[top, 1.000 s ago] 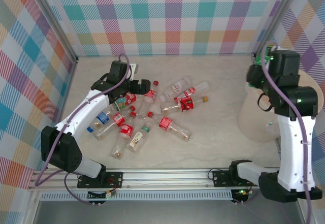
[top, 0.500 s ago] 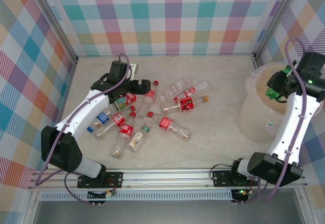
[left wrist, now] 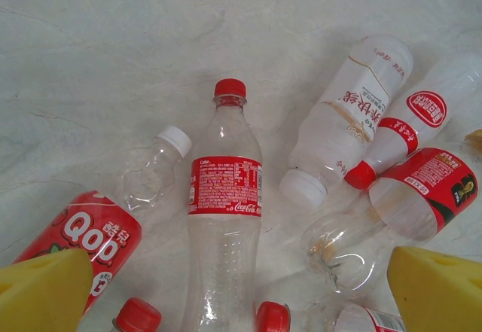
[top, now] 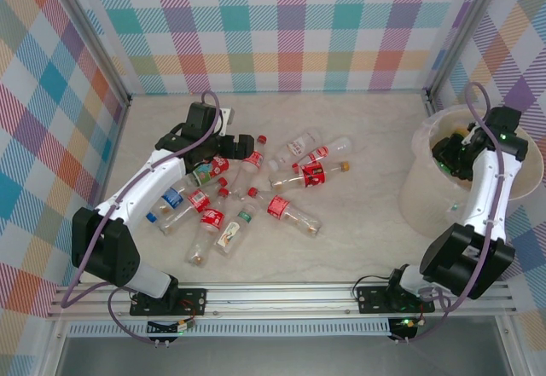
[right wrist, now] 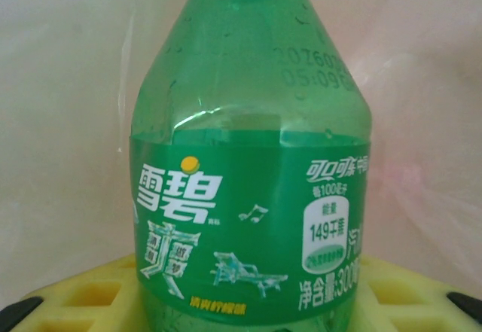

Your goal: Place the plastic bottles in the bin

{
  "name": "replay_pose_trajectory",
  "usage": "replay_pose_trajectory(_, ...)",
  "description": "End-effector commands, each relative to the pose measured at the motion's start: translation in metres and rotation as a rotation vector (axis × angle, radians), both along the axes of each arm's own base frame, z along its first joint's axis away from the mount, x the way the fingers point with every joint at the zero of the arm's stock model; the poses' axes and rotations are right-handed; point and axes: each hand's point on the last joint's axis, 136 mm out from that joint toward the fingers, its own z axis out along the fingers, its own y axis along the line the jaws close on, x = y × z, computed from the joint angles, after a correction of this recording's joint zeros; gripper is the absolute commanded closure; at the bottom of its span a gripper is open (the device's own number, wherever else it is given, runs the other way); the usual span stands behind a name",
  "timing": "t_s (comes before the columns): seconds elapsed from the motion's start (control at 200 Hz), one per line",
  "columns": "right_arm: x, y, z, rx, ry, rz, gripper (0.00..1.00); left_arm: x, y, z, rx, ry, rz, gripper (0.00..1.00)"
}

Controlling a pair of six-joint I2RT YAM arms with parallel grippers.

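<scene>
The robot will next move its right gripper toward the bottle pile, taking the bin (top: 424, 190) along, and let go of the green bottle, because the inside of the bin is all around the gripper.
Several clear plastic bottles (top: 256, 190) with red or white labels lie scattered mid-table. My left gripper (top: 245, 147) hangs open over the far edge of the pile. In the left wrist view its yellow fingertips (left wrist: 44, 290) straddle a red-capped Coca-Cola bottle (left wrist: 224, 211) without touching it. The bin (top: 424, 190), a big translucent-white bucket, stands at the right. My right gripper (top: 450, 156) reaches down inside it, shut on the green bottle (right wrist: 248, 196), which stands upright between the yellow pads (right wrist: 71, 294) against the bin's pale wall.
A white-labelled bottle (left wrist: 346, 121) and a red-labelled Qoo bottle (left wrist: 90, 234) lie beside the Coca-Cola one. Checked walls enclose the table on three sides. Bare tabletop (top: 367, 214) lies between the pile and the bin.
My right arm swung from beside the bin over its rim and lowered inside it, still holding the green bottle. The left arm has barely moved.
</scene>
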Motion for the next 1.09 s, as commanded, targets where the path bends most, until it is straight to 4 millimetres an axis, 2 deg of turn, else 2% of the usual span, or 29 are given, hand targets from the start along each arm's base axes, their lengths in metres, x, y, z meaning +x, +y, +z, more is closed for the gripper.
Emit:
replay_pose_trajectory(0.0,0.019,0.019,0.001,0.060,-0.066,0.063,0.62,-0.001,-0.002,0.002,-0.012,0.003,-0.001,0.00)
replay_pose_trajectory(0.25,0.048,0.075,0.001,0.139,-0.101,0.207,0.62,-0.001,0.000,0.003,-0.001,-0.003,0.001,0.00)
replay_pose_trajectory(0.38,0.060,0.120,-0.004,0.176,-0.098,0.312,0.61,-0.001,0.001,0.002,0.009,-0.002,0.003,0.00)
replay_pose_trajectory(0.47,0.065,0.153,0.001,0.218,-0.121,0.387,0.61,-0.001,0.002,0.001,0.016,-0.001,0.005,0.00)
replay_pose_trajectory(0.55,0.065,0.171,0.006,0.212,-0.124,0.437,0.60,-0.001,0.004,0.001,0.025,-0.002,0.009,0.00)
replay_pose_trajectory(0.63,0.063,0.166,0.011,0.160,-0.114,0.434,0.60,0.000,0.005,0.001,0.032,-0.004,0.009,0.00)
replay_pose_trajectory(0.835,0.059,0.128,0.018,-0.035,-0.047,0.366,0.59,0.000,0.008,-0.001,0.065,0.000,0.009,0.00)
replay_pose_trajectory(0.975,0.063,0.116,0.010,-0.069,-0.010,0.346,0.59,0.001,0.020,0.003,0.127,-0.017,0.031,0.00)
replay_pose_trajectory(1.09,0.067,0.114,-0.003,-0.071,0.029,0.350,0.59,0.003,0.041,0.009,0.203,-0.024,0.087,0.00)
